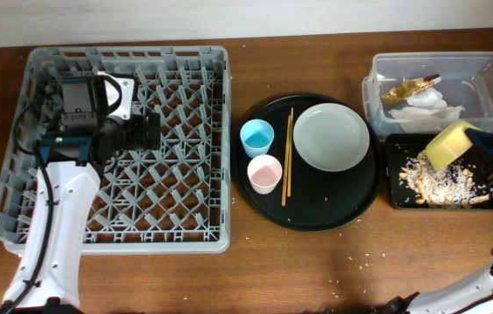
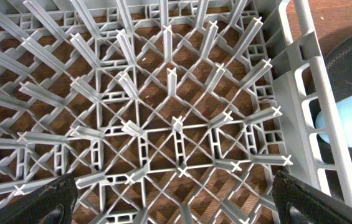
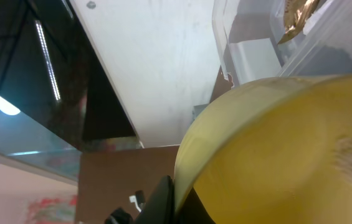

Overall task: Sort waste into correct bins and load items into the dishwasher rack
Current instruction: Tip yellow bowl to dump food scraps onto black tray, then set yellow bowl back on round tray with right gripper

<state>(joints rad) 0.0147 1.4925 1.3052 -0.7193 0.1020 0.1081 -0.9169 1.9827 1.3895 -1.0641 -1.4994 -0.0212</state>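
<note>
The near part of the round tray is bare. My right gripper should next go left in the overhead view and down, turn the bowl (image 1: 449,146) upright and let go of it there.
My right gripper (image 1: 482,144) is shut on the rim of the small yellow bowl (image 1: 449,146), held tipped over the shallow black tray (image 1: 396,174), where beige food scraps (image 1: 442,183) lie. The bowl fills the lower right of the right wrist view (image 3: 288,155). The clear tub (image 1: 490,74) holds white napkins (image 1: 425,112) and the gold-brown wrapper (image 1: 406,88). My left gripper (image 1: 153,131) is open and empty above the grey dishwasher rack (image 1: 202,227), whose pegs fill the left wrist view (image 2: 176,118). The grey-green plate (image 1: 332,137), blue cup (image 1: 257,137), pink cup (image 1: 264,173) and chopsticks (image 1: 287,157) sit on the round black tray (image 1: 316,209).
Scattered crumbs (image 1: 364,259) lie on the wooden table in front of the round tray. The rack's right wall (image 2: 306,93) and the blue cup's edge (image 2: 350,118) show in the left wrist view.
</note>
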